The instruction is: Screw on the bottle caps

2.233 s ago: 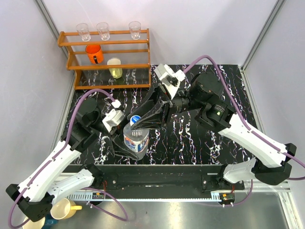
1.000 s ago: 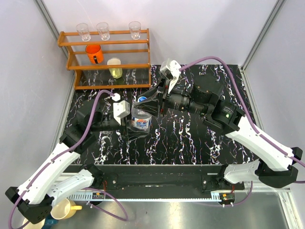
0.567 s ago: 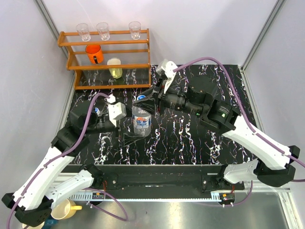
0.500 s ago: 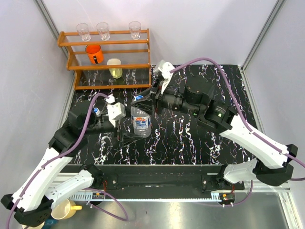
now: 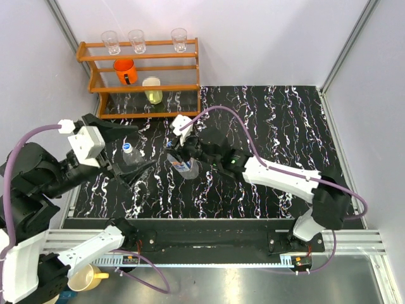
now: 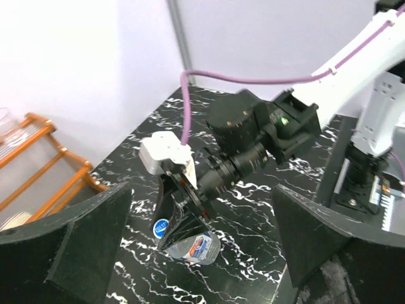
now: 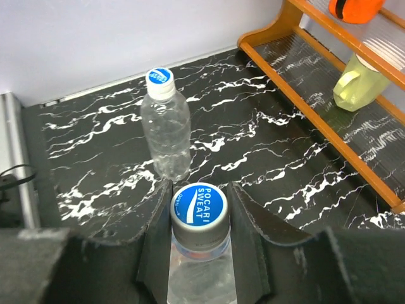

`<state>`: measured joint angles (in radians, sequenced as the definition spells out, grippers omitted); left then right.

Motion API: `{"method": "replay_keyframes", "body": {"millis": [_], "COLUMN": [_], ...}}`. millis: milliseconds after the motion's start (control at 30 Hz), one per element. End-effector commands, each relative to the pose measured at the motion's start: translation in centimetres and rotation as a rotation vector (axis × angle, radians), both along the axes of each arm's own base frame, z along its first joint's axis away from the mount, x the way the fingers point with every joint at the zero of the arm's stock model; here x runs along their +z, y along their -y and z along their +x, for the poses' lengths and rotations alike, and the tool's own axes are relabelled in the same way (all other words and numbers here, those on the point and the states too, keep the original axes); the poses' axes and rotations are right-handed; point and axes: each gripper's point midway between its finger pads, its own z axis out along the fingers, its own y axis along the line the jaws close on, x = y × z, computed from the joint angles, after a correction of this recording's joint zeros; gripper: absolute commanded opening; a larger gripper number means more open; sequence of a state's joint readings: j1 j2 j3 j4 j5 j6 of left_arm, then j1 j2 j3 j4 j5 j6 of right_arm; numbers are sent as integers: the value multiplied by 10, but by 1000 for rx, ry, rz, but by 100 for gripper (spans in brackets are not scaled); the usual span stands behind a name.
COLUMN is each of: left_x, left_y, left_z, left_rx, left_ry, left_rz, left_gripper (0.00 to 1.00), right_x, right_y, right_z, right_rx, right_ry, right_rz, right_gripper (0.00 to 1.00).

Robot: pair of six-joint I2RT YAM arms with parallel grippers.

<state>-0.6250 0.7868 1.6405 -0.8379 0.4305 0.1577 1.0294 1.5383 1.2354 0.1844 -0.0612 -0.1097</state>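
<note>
The wider bottle [image 5: 188,170] is leaning now. I need to move my right gripper to the left in the top view to set it upright on the tabletop beside the narrower one.
The wider clear bottle [image 5: 188,170] is held above the middle of the table with its blue-topped cap [image 7: 198,206] on its neck. My right gripper [image 5: 182,154] reaches in from the right, and its fingers [image 7: 156,221] press both sides of that cap. The bottle and cap also show in the left wrist view [image 6: 195,247]. The narrower bottle [image 5: 131,159] stands to the left, upright, with its cap [image 5: 128,147] on. It is behind the held cap in the right wrist view [image 7: 166,136]. My left gripper [image 5: 142,147] is raised high above the table, wide open and empty [image 6: 199,215].
A wooden rack [image 5: 142,88] at the back left holds clear glasses [image 5: 137,40], an orange cup [image 5: 125,71] and a yellow cup [image 5: 152,90]. A yellow mug [image 5: 85,277] sits below the table's near edge at the left.
My left gripper has let go of the wider bottle, and has pulled back left and risen toward the camera. My right gripper has stayed at that bottle's cap, its arm now stretched lower.
</note>
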Motion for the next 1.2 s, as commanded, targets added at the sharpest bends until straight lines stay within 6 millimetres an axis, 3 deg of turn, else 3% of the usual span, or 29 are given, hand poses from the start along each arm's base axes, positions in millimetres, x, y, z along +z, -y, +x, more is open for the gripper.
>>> {"method": "replay_keyframes", "body": {"millis": [0,133,300,567,1167], "left_x": [-9,-3,-4,-21,-60], "left_y": [-24,-48,-63,-57,-38], "left_z": [29,46,54,56,73], "left_rx": [221,395,498,478,467], "left_ry": [-59,-39,-58,-102,-202], "left_rz": [12,-16,-36,-18,20], "left_gripper": [99,99,99,99,99], "right_x": [52,40,34,3,-51], "right_y": [-12,-26,-37,-56,-62], "right_z": [30,40,51,62,67], "right_rx": [-87,-103,-130,-141,-170], "right_ry": [184,201,211,129,-16], "right_rz": [200,256,387,394,381], "right_gripper": [0,0,0,0,1]}}
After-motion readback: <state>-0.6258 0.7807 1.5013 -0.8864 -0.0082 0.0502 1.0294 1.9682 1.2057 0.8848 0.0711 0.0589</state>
